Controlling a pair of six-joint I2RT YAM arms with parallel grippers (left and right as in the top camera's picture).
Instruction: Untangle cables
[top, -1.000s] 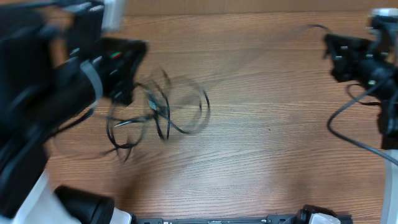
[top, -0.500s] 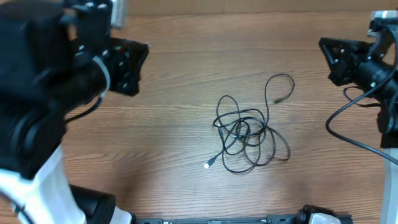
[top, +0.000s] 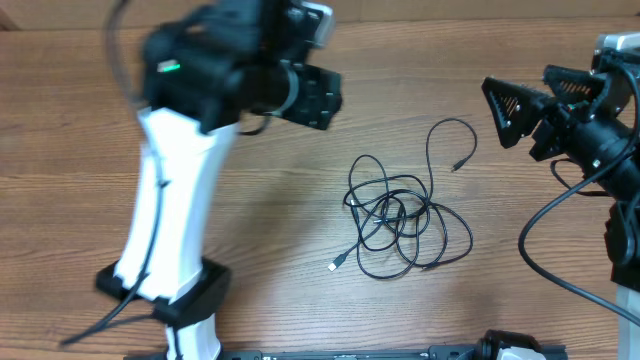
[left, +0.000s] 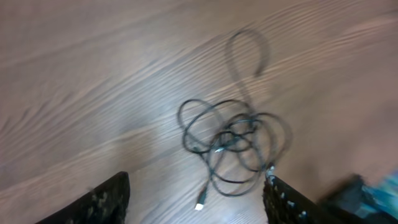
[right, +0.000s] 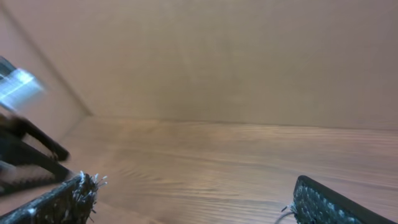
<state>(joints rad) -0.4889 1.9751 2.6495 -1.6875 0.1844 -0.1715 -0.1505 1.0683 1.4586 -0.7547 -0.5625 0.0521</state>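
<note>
I will swing my left gripper over and down to the middle of the tangle next, where pieces of cable cross (top: 386, 216) (left: 226, 138), because that is below the gripper and to its right in the overhead view.
The cables (top: 400, 220) lie in one loose black tangle on the wooden table (top: 250, 250), touching neither gripper. A loop with a plug end (top: 458, 162) reaches toward the back right, and another silver plug end (top: 337, 265) points front left. My left gripper (top: 322, 97) hovers behind and left of the tangle. In the left wrist view its jaws stand open with the cables (left: 233, 143) lying ahead of the left gripper (left: 196, 202). My right gripper (top: 520, 95) is open at the back right, and in the right wrist view only bare table (right: 205, 155) shows between the fingers of the right gripper (right: 196, 199).
The left arm's white link (top: 175, 200) rises from its base (top: 160, 295) at the front left. A thick black robot cable (top: 560, 215) hangs beside the right arm. A brown wall (right: 217, 56) stands behind the table.
The cables left the grippers and dropped in a heap at mid-table. Both grippers opened. The left arm swung right toward the back middle.
</note>
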